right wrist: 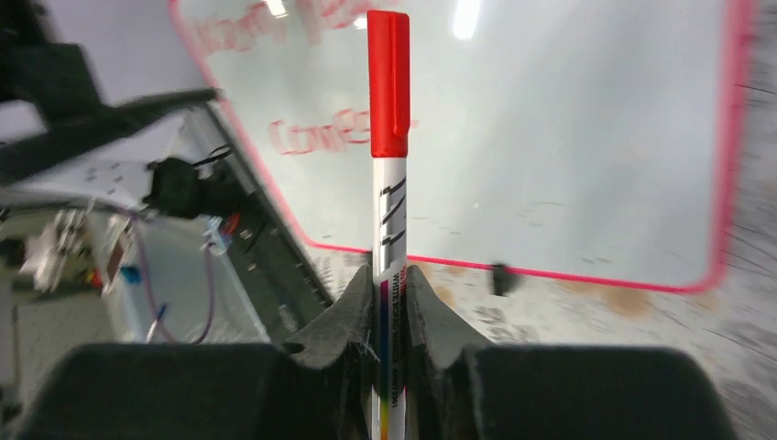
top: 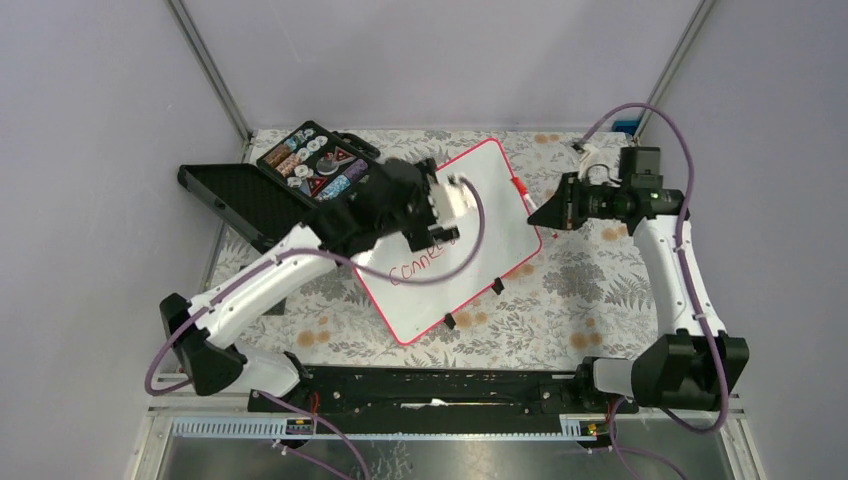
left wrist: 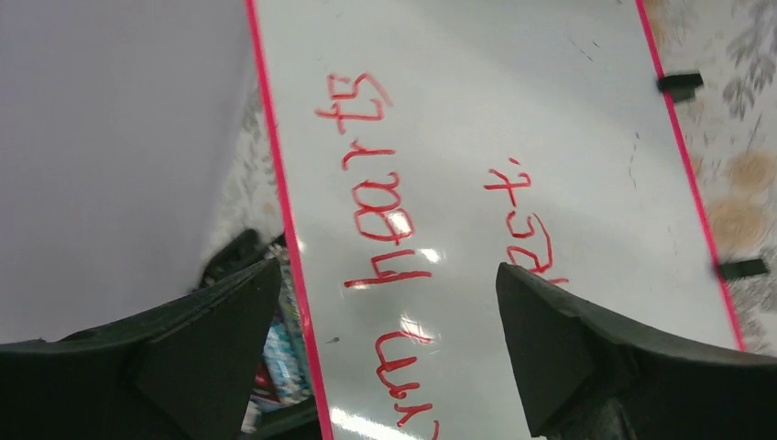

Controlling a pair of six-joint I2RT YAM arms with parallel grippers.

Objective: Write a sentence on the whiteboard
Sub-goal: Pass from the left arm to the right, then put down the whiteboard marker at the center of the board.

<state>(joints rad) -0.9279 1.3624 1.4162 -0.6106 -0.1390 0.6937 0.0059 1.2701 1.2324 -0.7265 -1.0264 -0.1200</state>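
Note:
I will move my right gripper away from the whiteboard (top: 497,232) next, back and down onto the open flowered tablecloth beside it, because the marker's red cap is on.
The whiteboard (top: 497,232) lies tilted at mid-table, with a pink-red rim and black clips. The sentence (left wrist: 385,225) is in red: "Warm hearts" on one line, "connect" (top: 420,268) below it. My left gripper (top: 440,208) hovers over the board's upper left part, open and empty (left wrist: 389,275), with the writing showing between the jaws. My right gripper (top: 538,214) is just off the board's right edge. It is shut (right wrist: 388,277) on a whiteboard marker (right wrist: 388,183) whose red cap is on and points toward the board (right wrist: 568,165).
An open black case (top: 318,165) with several small items stands at the back left, its lid (top: 225,195) folded out. The flowered tablecloth (top: 590,290) covers the table. The arms' base rail (top: 430,385) runs along the near edge.

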